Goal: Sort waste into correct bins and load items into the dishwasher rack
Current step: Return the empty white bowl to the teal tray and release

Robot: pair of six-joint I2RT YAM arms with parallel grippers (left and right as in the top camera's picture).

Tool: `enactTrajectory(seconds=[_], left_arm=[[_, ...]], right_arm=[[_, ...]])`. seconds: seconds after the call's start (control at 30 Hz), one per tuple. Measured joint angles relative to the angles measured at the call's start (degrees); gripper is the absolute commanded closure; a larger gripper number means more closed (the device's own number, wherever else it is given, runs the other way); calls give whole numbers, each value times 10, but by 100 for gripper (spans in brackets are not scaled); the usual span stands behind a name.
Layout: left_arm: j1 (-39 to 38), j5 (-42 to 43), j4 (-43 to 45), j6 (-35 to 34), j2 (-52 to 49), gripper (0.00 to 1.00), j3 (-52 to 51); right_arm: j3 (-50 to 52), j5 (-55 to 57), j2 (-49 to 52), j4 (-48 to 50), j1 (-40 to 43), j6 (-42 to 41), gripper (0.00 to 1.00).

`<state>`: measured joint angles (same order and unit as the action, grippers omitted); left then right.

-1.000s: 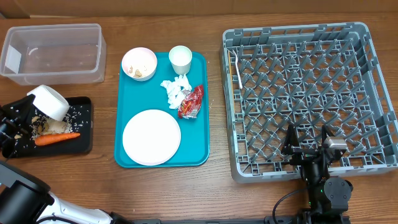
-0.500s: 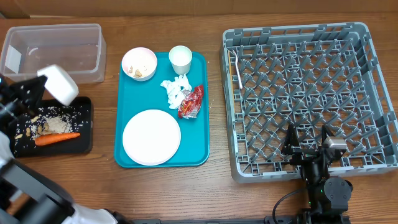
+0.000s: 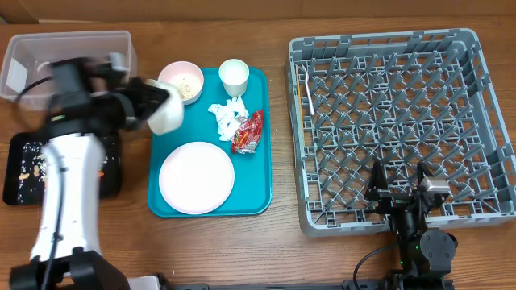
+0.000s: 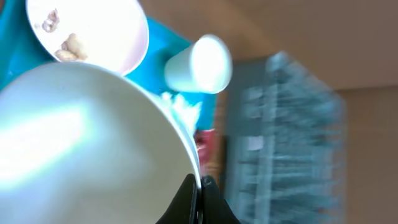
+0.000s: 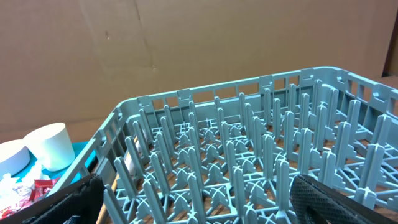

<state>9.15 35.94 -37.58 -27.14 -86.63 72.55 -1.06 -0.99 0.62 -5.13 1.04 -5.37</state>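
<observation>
I will lower my left gripper to the right in the overhead view and let go of the bowl, because the tray is bare below it on that side, beside the plate.
My left gripper (image 3: 155,105) is shut on the rim of a small white bowl (image 3: 168,118), holding it above the left edge of the teal tray (image 3: 258,173). In the left wrist view the bowl (image 4: 81,143) fills the lower left of the frame, its rim pinched between the fingertips (image 4: 200,186). A second bowl (image 3: 181,81) holding nuts, a white cup (image 3: 234,75), crumpled tissue (image 3: 227,118), a red wrapper (image 3: 247,131) and a round plate (image 3: 196,177) lie on the tray. The black bin (image 3: 22,171) holds scattered grains and nuts. My right gripper (image 3: 401,190) stands open over the front of the grey dishwasher rack (image 3: 399,121).
The clear tub (image 3: 68,68) stands at the back left, behind my left arm, which crosses over the black bin. A thin utensil (image 3: 306,90) lies along the rack's left side. Bare wooden table separates the teal tray from the rack.
My left arm has swung right, carrying the white bowl from above the black bin to the teal tray's left edge. The right arm has not moved.
</observation>
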Motion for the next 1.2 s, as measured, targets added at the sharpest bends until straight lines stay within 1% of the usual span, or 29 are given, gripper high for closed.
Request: enactTrajectory(seconds=[0.1, 0.2, 0.33, 0.43, 0.67, 0.9, 0.93, 1.07, 1.1, 1.2], left_arm=[[-106, -153, -2, 9, -1, 96, 0], [-180, -277, -2, 16, -2, 96, 0], [-220, -391, -1, 17, -18, 96, 0], [-223, -451, 2, 16, -52, 96, 0], [-220, -486, 14, 16, -136, 96, 0], [-220, -482, 35, 16, -153, 95, 0], [-220, -481, 37, 16, -155, 92, 0], [-220, -475, 37, 16, -169, 90, 0], [-220, -475, 36, 16, -173, 88, 0], [-220, -473, 35, 15, -179, 75, 0]], right_arm=[[0, 0, 0, 0, 0, 0, 0], [0, 0, 0, 0, 0, 0, 0], [0, 0, 0, 0, 0, 0, 0], [0, 0, 0, 0, 0, 0, 0], [0, 0, 0, 0, 0, 0, 0], [0, 0, 0, 0, 0, 0, 0], [0, 0, 0, 0, 0, 0, 0], [0, 0, 0, -1, 0, 0, 0], [0, 0, 0, 0, 0, 0, 0], [0, 0, 0, 0, 0, 0, 0]])
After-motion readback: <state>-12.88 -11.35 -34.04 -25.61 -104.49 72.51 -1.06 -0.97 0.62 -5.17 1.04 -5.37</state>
